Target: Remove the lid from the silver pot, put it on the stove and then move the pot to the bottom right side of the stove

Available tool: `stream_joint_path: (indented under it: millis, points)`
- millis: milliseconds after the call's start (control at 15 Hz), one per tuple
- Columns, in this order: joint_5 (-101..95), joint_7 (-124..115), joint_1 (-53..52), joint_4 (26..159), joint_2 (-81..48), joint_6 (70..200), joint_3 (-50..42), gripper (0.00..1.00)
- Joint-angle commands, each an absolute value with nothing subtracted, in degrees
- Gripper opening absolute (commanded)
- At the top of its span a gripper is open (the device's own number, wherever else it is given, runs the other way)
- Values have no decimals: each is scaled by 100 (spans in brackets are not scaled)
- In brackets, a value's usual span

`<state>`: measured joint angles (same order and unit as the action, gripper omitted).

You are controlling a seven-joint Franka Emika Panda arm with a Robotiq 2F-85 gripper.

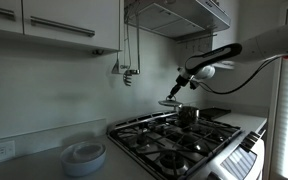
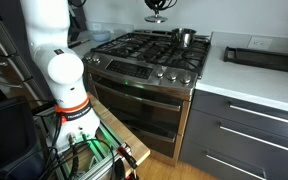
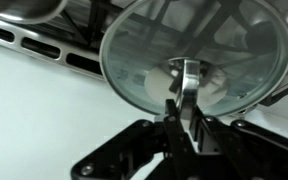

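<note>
I will next lower the lid in my gripper away from the silver pot point(image 1: 188, 115) and let go of the knob, because the empty rear grates below, beside the pot, have room.
My gripper point(image 3: 182, 108) is shut on the upright handle of the round lid point(image 3: 194, 45), which fills the wrist view. In both exterior views the lid point(image 1: 170, 102) point(image 2: 158, 17) hangs in the air under the gripper point(image 1: 177, 92) point(image 2: 159, 6), above the back of the stove point(image 1: 184, 142) point(image 2: 144, 50). The silver pot point(image 1: 188, 115) point(image 2: 184, 37) stands uncovered on a rear burner, below and a little to one side of the lid. The grates show through under the lid in the wrist view.
White stacked dishes point(image 1: 84, 155) sit on the counter beside the stove. A range hood point(image 1: 179, 15) hangs above the burners. A dark tray point(image 2: 264, 55) lies on the counter on the stove's other side. The robot's base point(image 2: 67, 131) stands in front of the stove.
</note>
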<state>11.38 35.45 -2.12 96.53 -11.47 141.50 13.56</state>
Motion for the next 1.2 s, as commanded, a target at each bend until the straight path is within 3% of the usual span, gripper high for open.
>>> stream_joint_path:
  millis: [0,533,1133]
  points:
    - [1710,4459,-202,9923,-1023,13946,1527,4]
    - [2010,5528,-389,10269,-1092,13792,1644,4]
    - [1878,5951,-595,10788,-1281,14939,1701,4]
